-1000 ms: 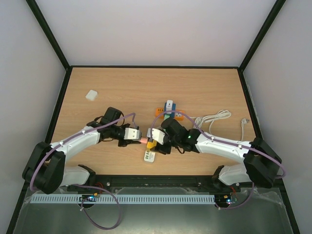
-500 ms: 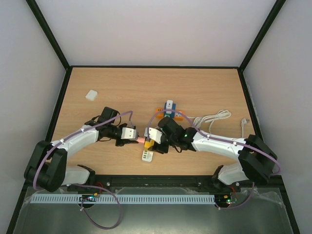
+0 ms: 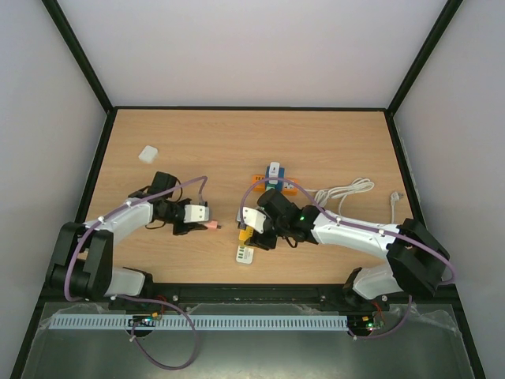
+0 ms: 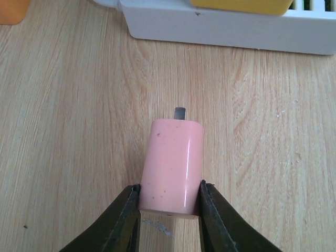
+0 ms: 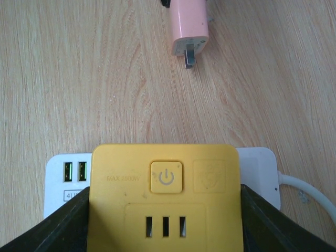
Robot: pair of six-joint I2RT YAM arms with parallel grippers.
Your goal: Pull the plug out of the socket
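Note:
The plug is already off the socket, so my left gripper will next carry it outward and release it on the clear wood (image 3: 175, 148) beside the small white block.
My left gripper (image 4: 169, 210) is shut on a pink plug (image 4: 171, 165), its metal pin pointing at the socket with a gap of bare wood between them. In the top view the plug (image 3: 211, 226) sits left of the socket (image 3: 245, 234). The socket is a yellow-topped white power strip (image 5: 165, 202) with a power button and USB ports. My right gripper (image 5: 163, 231) is shut on the socket, its fingers (image 5: 278, 223) against both sides. The plug also shows in the right wrist view (image 5: 189, 25), free of the socket.
A white cable (image 3: 345, 192) coils at the right of the table. An orange and blue adapter (image 3: 273, 180) lies behind the socket. A small white block (image 3: 148, 153) sits at the far left.
My left gripper has drawn back to the left with the pink plug. The plug has come out of the socket and a gap has opened between them. The right arm barely moved.

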